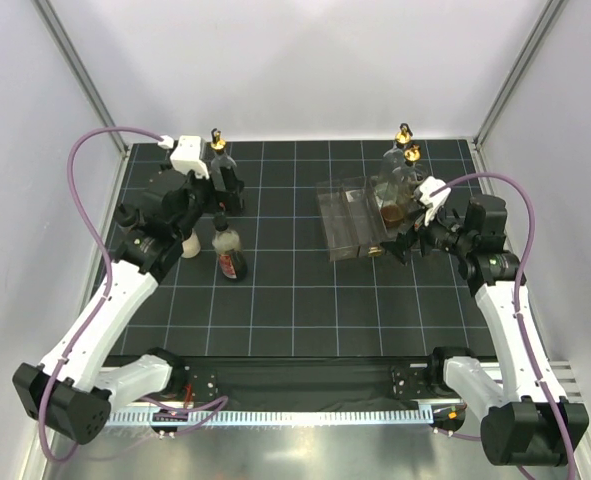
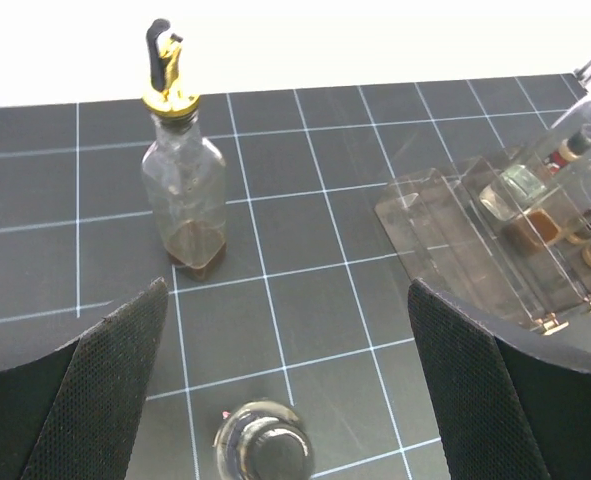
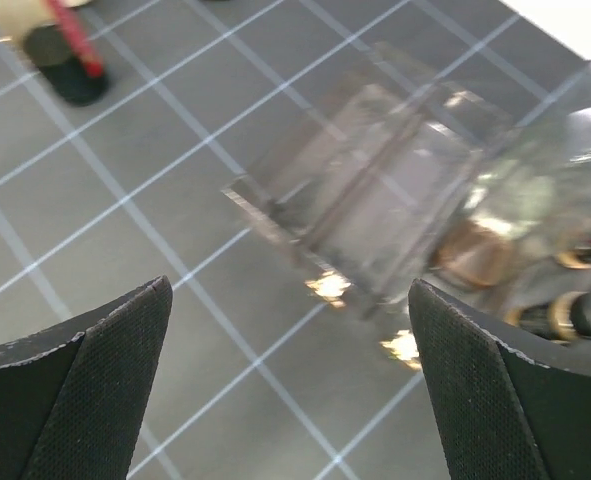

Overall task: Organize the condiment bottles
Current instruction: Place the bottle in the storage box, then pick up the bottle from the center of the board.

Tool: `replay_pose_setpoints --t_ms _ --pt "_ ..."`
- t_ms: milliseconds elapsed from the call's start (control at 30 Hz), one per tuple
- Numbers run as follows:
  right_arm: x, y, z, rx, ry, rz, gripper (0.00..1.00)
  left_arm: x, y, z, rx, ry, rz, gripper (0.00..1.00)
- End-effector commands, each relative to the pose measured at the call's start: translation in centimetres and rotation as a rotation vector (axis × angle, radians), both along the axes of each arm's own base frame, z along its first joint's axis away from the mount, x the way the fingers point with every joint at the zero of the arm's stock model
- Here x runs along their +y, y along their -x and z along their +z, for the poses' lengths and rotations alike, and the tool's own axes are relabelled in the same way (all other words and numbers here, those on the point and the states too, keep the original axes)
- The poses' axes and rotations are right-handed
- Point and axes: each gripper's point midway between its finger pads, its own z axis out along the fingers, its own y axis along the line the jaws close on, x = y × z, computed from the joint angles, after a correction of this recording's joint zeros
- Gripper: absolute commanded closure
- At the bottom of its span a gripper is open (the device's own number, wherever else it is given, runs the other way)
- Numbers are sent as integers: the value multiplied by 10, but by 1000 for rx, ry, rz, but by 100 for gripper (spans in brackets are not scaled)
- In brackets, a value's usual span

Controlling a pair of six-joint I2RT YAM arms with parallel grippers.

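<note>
The open left gripper moves outward onto the tall clear bottle's gold pourer next and closes, as the bottle still stands apart from the clear rack (image 1: 350,215).
A tall clear bottle with a gold pourer (image 1: 218,150) (image 2: 183,190) stands at the back left, just ahead of my left gripper (image 1: 227,200) (image 2: 287,290). That gripper is open and holds nothing. Below it, nearer its left finger, a clear bottle with a dark cap (image 2: 263,445) shows from above. A bottle of dark red sauce (image 1: 231,258) and a cream-coloured bottle (image 1: 188,243) stand close by. Two gold-topped bottles (image 1: 407,150) stand at the right end of the clear rack (image 1: 350,215) (image 3: 375,190). My right gripper (image 1: 397,245) (image 3: 287,285) hangs open and empty at the rack's near right corner.
The black gridded mat (image 1: 295,300) covers the table between white walls. In the left wrist view the clear rack (image 2: 445,225) sits at the right with small bottles in its far compartments. Purple cables loop over both arms.
</note>
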Motion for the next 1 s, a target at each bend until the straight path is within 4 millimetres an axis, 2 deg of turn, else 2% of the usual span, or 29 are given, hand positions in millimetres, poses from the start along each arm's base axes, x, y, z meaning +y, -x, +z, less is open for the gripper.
replay_pose_setpoints --t_ms 0,167,300,600,967 --pt "17 20 9 67 -75 91 0 4 -8 14 -2 67 7 0" --pt "17 21 1 87 -80 88 0 18 -22 8 34 111 42 0" --pt "17 23 -1 62 -71 93 0 38 -36 0 70 156 103 0" --pt "18 28 -9 67 -59 120 0 45 -62 -22 167 251 142 0" --pt "17 29 -10 59 -46 122 0 62 -86 -61 260 215 210 0"
